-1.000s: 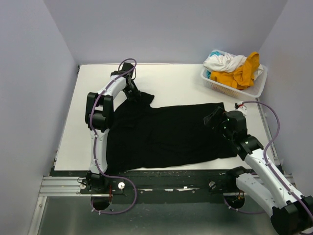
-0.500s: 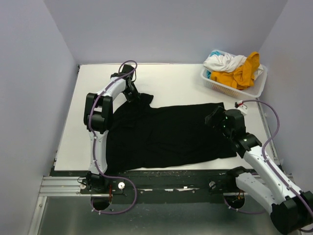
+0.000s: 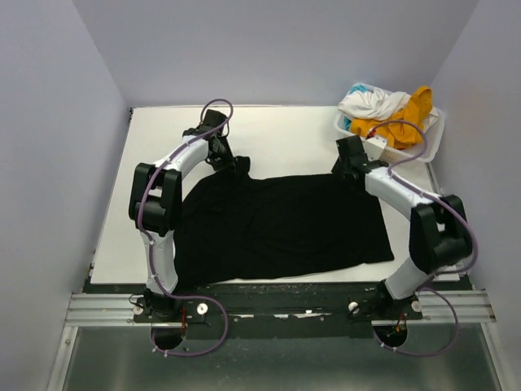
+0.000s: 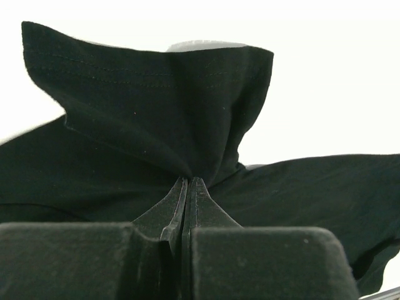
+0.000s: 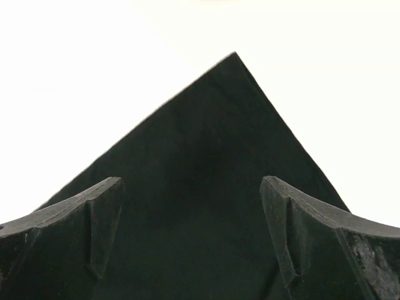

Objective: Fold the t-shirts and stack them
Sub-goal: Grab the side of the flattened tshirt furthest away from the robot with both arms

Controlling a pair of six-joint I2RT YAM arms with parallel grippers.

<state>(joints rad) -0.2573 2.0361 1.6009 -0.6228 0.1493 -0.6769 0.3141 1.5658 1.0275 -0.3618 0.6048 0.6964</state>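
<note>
The black t-shirt's far edge (image 5: 181, 102) beside the t-shirt's corner is just below my right gripper's open fingers. My right gripper will go down next and close them on that edge.
The large black t-shirt (image 3: 277, 224) lies spread on the white table (image 3: 293, 134). My left gripper (image 3: 232, 163) is shut on the shirt's far left sleeve (image 4: 162, 106), pinched between the closed jaws (image 4: 187, 182). My right gripper (image 3: 352, 167) is open, its fingers (image 5: 103, 219) either side of the shirt's far right corner (image 5: 219, 144). White (image 3: 370, 103), mustard-yellow (image 3: 403, 122) and teal (image 3: 348, 124) t-shirts lie bunched in the basket.
The white slotted plastic basket (image 3: 423, 151) stands at the table's far right, close behind my right arm. Grey walls enclose the table on three sides. A metal rail (image 3: 277, 305) runs along the near edge.
My right arm has swung from the shirt's right edge up to its far right corner. My left gripper has lifted the sleeve slightly.
</note>
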